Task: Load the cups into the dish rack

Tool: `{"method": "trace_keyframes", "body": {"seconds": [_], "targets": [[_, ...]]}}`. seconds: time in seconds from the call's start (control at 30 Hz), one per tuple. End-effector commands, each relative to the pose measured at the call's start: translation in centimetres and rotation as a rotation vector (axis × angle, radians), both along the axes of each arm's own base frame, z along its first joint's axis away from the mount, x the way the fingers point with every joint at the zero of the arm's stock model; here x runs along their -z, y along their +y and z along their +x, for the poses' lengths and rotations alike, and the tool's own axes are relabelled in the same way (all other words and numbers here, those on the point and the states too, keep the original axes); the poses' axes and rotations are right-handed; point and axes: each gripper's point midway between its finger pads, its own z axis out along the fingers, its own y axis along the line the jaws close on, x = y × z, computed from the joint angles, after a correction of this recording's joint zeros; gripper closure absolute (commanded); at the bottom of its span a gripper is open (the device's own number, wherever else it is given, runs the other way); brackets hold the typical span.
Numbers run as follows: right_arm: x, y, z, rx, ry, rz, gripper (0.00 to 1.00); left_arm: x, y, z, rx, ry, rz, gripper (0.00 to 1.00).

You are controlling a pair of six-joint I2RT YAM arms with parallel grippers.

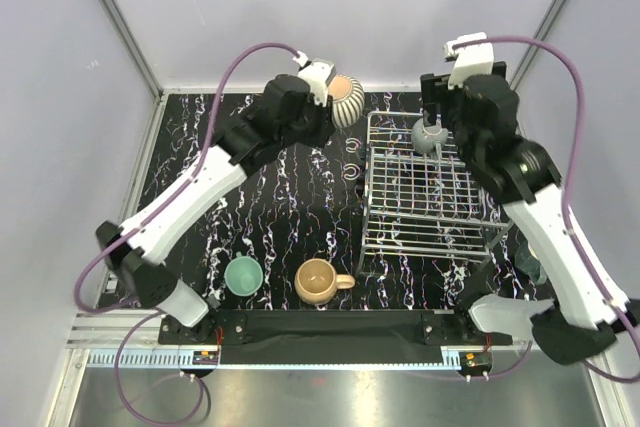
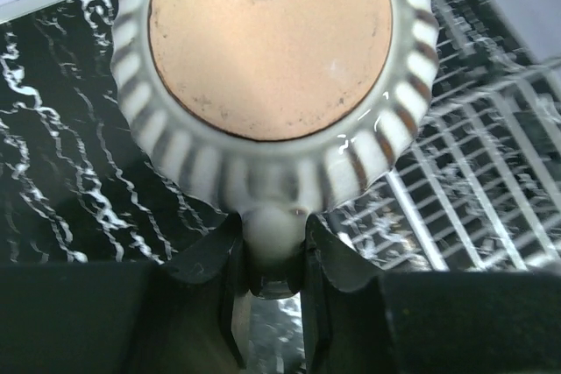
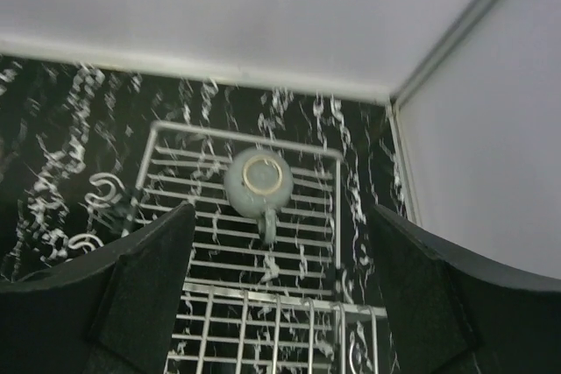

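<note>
The left gripper moves down and across to the rack's bare bars beside the grey-green cup (image 1: 430, 134) next. They lie below the gripper and to its right in the top view.
My left gripper (image 1: 322, 95) is shut on the handle of the cream ribbed cup (image 1: 345, 99), holding it upturned in the air at the back, left of the dish rack (image 1: 420, 197). In the left wrist view my fingers (image 2: 210, 260) pinch the handle and the cup's tan base (image 2: 267, 41) fills the frame. A grey-green cup (image 1: 430, 134) sits upside down in the rack's far end; it also shows in the right wrist view (image 3: 259, 183). My right gripper (image 1: 432, 97) is open above it. A teal-green cup (image 1: 243, 275) and a tan cup (image 1: 318, 281) stand near the front.
A dark teal cup (image 1: 530, 262) is partly hidden under my right arm, right of the rack. Metal hooks (image 1: 354, 155) stick out from the rack's left side over the black marbled table. Enclosure walls stand behind and to the sides.
</note>
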Motion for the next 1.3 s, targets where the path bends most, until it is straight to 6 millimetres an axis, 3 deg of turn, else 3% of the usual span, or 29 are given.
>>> {"method": "trace_keyframes", "body": {"seconds": [0.0, 0.03, 0.1, 0.13, 0.17, 0.2, 0.23, 0.27, 0.3, 0.37, 0.4, 0.47, 0.5, 0.57, 0.6, 0.8, 0.93, 1.27], "targets": [[4.6, -1.3, 1.1, 0.029, 0.210, 0.096, 0.14, -6.8, -0.4, 4.8, 0.018, -0.248, -0.078, 1.00], [4.6, -3.1, 1.5, 0.096, 0.213, 0.171, 0.13, -6.5, -1.0, 6.1, 0.024, -0.256, -0.063, 1.00], [5.8, -3.2, 2.0, 0.104, 0.255, 0.237, 0.13, -5.0, -1.9, 8.1, 0.035, -0.251, -0.022, 1.00], [6.2, -3.5, 2.3, 0.111, 0.262, 0.254, 0.13, -6.0, -2.2, 8.7, 0.037, -0.280, -0.029, 1.00], [6.4, -3.0, 2.3, 0.088, 0.268, 0.264, 0.12, -6.0, -2.8, 9.3, 0.056, -0.291, -0.034, 1.00], [6.8, -2.9, 2.3, 0.084, 0.276, 0.268, 0.11, -4.6, -3.4, 10.7, 0.057, -0.281, -0.011, 1.00], [6.8, -2.8, 2.4, 0.083, 0.273, 0.273, 0.11, -5.3, -4.0, 11.0, 0.084, -0.296, -0.028, 1.00], [6.6, -3.2, 2.2, 0.100, 0.261, 0.274, 0.10, -5.0, -4.5, 11.4, 0.108, -0.288, -0.027, 1.00], [6.5, -3.6, 2.1, 0.116, 0.254, 0.279, 0.09, -3.1, -5.1, 12.6, 0.119, -0.265, -0.006, 1.00], [5.7, -4.1, 1.5, 0.128, 0.229, 0.295, 0.09, -2.8, -6.1, 13.4, 0.148, -0.270, -0.024, 1.00], [5.4, -4.1, 1.4, 0.128, 0.218, 0.307, 0.09, -1.4, -6.6, 14.1, 0.180, -0.283, 0.014, 1.00], [4.7, -4.0, 1.0, 0.115, 0.202, 0.317, 0.09, -0.8, -7.7, 14.7, 0.215, -0.316, 0.010, 1.00], [4.2, -4.1, 0.9, 0.116, 0.190, 0.321, 0.09, 0.6, -8.0, 15.3, 0.225, -0.306, 0.024, 1.00], [3.6, -4.5, 0.5, 0.122, 0.176, 0.318, 0.08, 1.6, -8.7, 16.0, 0.256, -0.310, 0.005, 1.00], [3.1, -4.6, 0.3, 0.124, 0.163, 0.318, 0.09, 2.7, -8.9, 16.2, 0.262, -0.296, -0.001, 1.00], [1.1, -5.3, -0.7, 0.119, 0.117, 0.302, 0.07, 5.0, -10.9, 17.3, 0.313, -0.288, -0.041, 1.00], [0.7, -5.6, -1.1, 0.127, 0.101, 0.296, 0.07, 8.5, -12.1, 16.9, 0.330, -0.235, -0.038, 1.00], [1.5, -6.1, -1.6, 0.134, 0.107, 0.265, 0.06, 12.8, -14.6, 16.0, 0.291, -0.137, -0.074, 1.00]]}}
